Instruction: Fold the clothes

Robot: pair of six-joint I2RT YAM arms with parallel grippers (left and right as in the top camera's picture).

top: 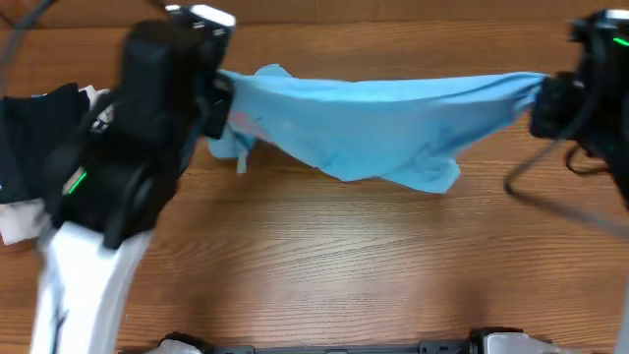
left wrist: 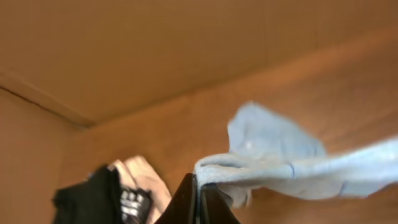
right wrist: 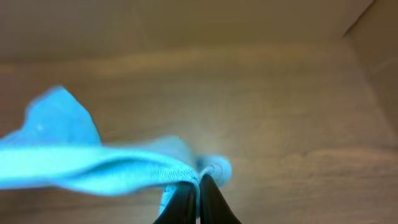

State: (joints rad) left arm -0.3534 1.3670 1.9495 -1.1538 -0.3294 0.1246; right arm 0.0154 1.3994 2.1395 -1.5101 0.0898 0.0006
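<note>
The bare tabletop's wood is below the left gripper, nearer the robot's base, so the left gripper will move down and back and let go of the shirt's corner there.
The clothes, a sky-blue T-shirt (top: pixel 378 118), hang stretched in the air between my two grippers above the far half of the table. My left gripper (top: pixel 218 98) is shut on the shirt's left end; in the left wrist view its black fingers (left wrist: pixel 186 202) pinch a ribbed edge of the shirt (left wrist: pixel 280 165). My right gripper (top: pixel 546 94) is shut on the right end; the right wrist view has its fingers (right wrist: pixel 211 199) closed on the shirt's hem (right wrist: pixel 124 165). The middle of the shirt sags toward the table. A trace of red print (top: pixel 242 120) is visible near the left end.
A black folded garment (top: pixel 34 123) and a cream one (top: pixel 22 218) lie at the table's left edge, also as black garment (left wrist: pixel 93 196) and cream garment (left wrist: pixel 143 180). Cardboard walls (left wrist: pixel 155 50) stand behind the wooden table (top: pixel 324 265).
</note>
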